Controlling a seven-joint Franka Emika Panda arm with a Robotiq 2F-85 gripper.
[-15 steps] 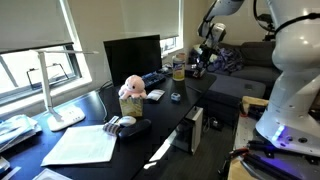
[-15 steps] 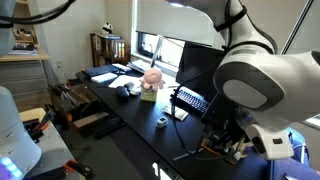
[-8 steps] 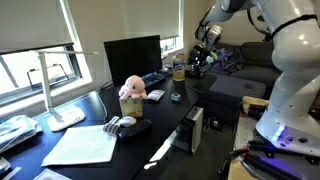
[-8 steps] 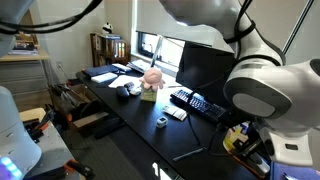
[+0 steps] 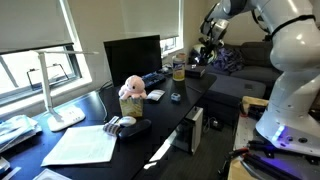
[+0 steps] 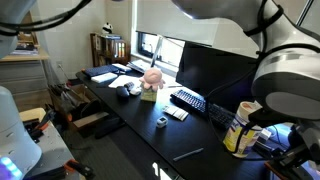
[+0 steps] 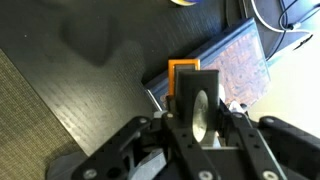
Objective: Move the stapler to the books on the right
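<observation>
I will next turn my gripper and bring the stapler (image 7: 197,88) down onto the books, because they lie at a slant below it in the wrist view.
In the wrist view my gripper (image 7: 200,122) is shut on the stapler (image 7: 197,88), a dark elongated thing with a silvery plate, held upright between the fingers. Right below it lie the books (image 7: 243,62), with a bluish patterned cover and an orange-edged one (image 7: 183,68), on the black desk (image 7: 90,90). In an exterior view my gripper (image 5: 208,52) hangs over the far right end of the desk. The stapler is too small to make out there.
A pink plush toy (image 5: 131,88) (image 6: 152,79), a monitor (image 5: 132,58), a keyboard (image 6: 190,100), a grey mouse-like thing (image 5: 116,123), a white sheet (image 5: 82,146) and a lamp (image 5: 55,90) stand on the desk. A yellowish container (image 6: 240,130) is by the arm.
The arm has shifted slightly above the far end of the desk, still gripping the stapler. Everything else on the desk is unmoved.
</observation>
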